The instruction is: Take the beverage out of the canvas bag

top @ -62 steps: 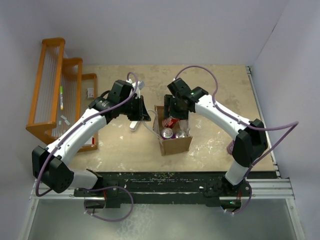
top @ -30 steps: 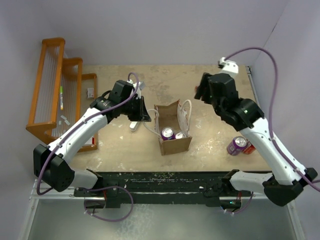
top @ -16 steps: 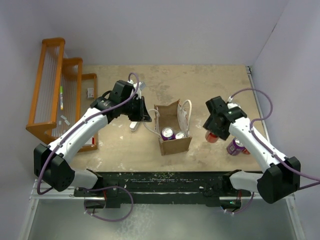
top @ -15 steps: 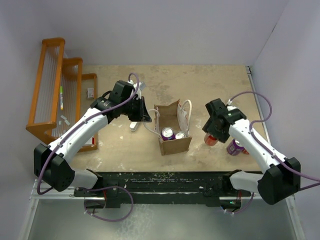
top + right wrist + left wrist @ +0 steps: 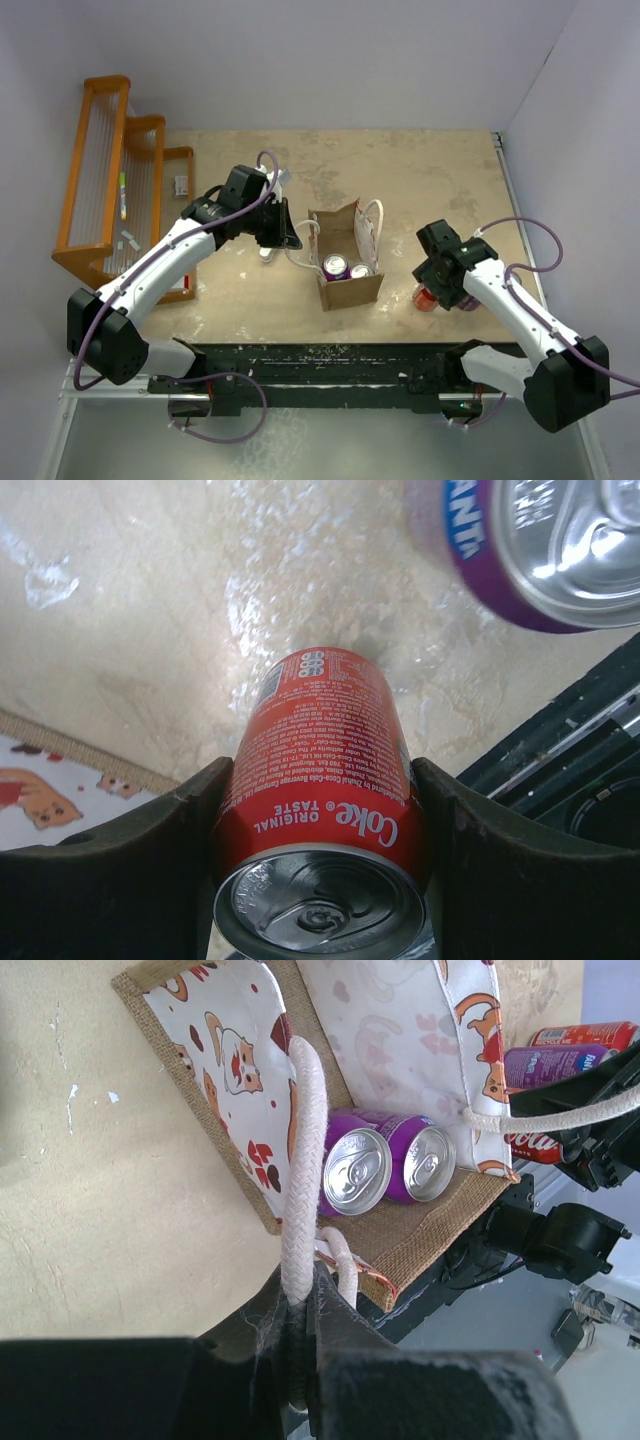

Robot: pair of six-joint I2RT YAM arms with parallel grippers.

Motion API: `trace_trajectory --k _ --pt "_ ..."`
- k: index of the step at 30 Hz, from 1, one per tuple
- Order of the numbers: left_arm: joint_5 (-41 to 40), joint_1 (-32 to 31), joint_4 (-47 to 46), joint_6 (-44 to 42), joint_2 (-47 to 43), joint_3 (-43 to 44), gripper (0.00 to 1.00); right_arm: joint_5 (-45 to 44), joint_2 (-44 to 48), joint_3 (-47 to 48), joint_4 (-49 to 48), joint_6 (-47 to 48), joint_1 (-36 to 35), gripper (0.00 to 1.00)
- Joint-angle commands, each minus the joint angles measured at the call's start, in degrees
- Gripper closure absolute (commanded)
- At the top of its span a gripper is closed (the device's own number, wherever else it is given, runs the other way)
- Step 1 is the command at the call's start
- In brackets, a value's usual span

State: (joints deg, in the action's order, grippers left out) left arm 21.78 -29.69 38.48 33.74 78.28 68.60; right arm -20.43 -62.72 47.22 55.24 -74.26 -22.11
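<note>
The red Coke can (image 5: 325,780) still hangs over bare table short of the purple can, so my right gripper will next move down toward that purple can and open.
The canvas bag (image 5: 345,262) stands open mid-table, tan outside, white printed lining (image 5: 235,1070) inside. Two purple cans (image 5: 344,267) stand in it, also in the left wrist view (image 5: 385,1165). My left gripper (image 5: 283,232) is shut on the bag's white cord handle (image 5: 302,1190), holding it to the left. My right gripper (image 5: 437,287) is shut on a red Coke can (image 5: 325,780), low over the table right of the bag; the can shows red under the gripper in the top view (image 5: 427,299). A purple can (image 5: 540,550) stands just beside it.
An orange wooden rack (image 5: 110,190) stands at the table's far left with small items by it. A white object (image 5: 268,250) lies under the left gripper. The table's black front edge (image 5: 330,350) runs close to the right gripper.
My right arm lifted the red can out of the bag, swung it right, and lowered it beside the purple can near the front right. My left gripper has kept hold of the handle.
</note>
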Motion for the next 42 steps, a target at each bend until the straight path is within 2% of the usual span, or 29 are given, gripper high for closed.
trace_trajectory --k 1,12,25,33,37,39,42 --pt "0.9 0.16 -1.49 -0.78 -1.88 0.0 1.0 -8.08 -0.56 0.3 2.89 -6.63 0.09 0.94" --pt "1.25 0.16 -1.3 -1.11 -1.25 1.22 1.0 -10.75 -1.44 -2.56 0.26 -8.16 1.43 0.92" --pt "1.04 0.15 -0.55 -2.7 1.05 3.34 1.0 -11.86 -2.52 -5.03 -2.4 -8.09 2.32 0.81" --pt "0.63 0.16 -0.59 -3.3 1.99 3.88 1.0 -11.22 -0.94 -5.06 -1.28 -9.57 2.33 0.4" --pt "0.84 0.16 -0.78 -3.42 2.47 4.09 1.0 -11.74 -0.58 -4.03 -0.16 -9.16 2.42 0.24" --pt "1.02 0.18 -0.95 -3.49 2.77 4.09 1.0 -12.14 -0.36 -3.11 0.4 -8.54 2.37 0.19" --pt "1.38 0.16 -1.32 -3.24 3.01 4.05 1.0 -12.13 0.23 -2.16 0.74 -7.58 2.38 0.17"
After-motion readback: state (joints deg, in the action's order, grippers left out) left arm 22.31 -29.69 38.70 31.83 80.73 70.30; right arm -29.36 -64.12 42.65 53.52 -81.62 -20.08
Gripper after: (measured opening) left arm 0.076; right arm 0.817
